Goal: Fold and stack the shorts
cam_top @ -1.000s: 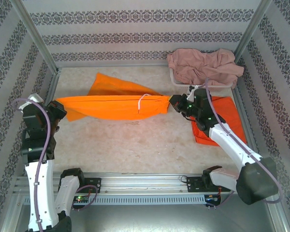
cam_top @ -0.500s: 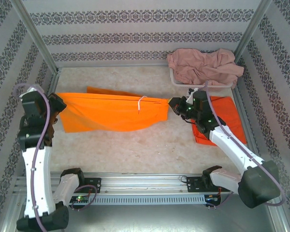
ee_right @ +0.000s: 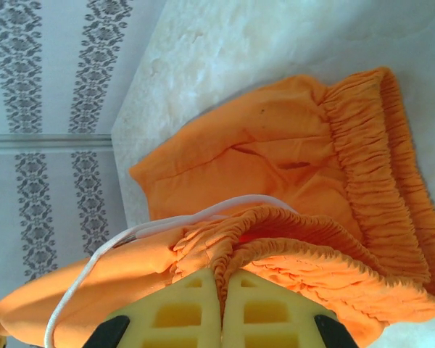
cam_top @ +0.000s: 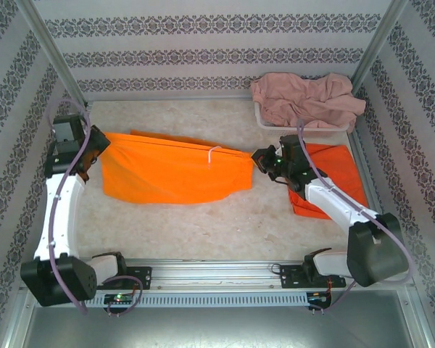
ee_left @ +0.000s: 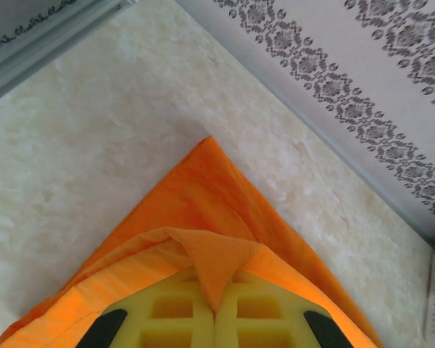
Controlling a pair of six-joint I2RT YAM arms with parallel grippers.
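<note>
The gathered waistband [ee_right: 275, 225] should go over the lower layer's ruffled edge [ee_right: 362, 148], since that layer lies spread beyond. Next I will ease my right gripper outward and down to lay it there and release it.
One pair of bright orange shorts [cam_top: 174, 174] is stretched across the middle of the table between both grippers. My left gripper [cam_top: 101, 145] is shut on a hem corner [ee_left: 203, 210] at the cloth's left end, the fold pinched between the yellow pads [ee_left: 167, 308]. My right gripper [cam_top: 257, 157] is shut on the gathered waistband [ee_right: 275, 225], with the white drawstring [ee_right: 130, 235] looping beside it. A second orange pair [cam_top: 341, 174] lies flat under the right arm. The dusty pink pair [cam_top: 304, 101] is heaped in the basket.
The white basket [cam_top: 264, 123] stands at the back right against the patterned wall. Metal frame posts [cam_top: 47, 51] rise at the back corners. A rail [cam_top: 217, 275] with both arm bases runs along the near edge.
My left gripper has moved toward the back and slightly to the right, carrying the hem corner with it. The orange cloth now spreads slightly less wide from left to right. My right gripper shifted only slightly.
</note>
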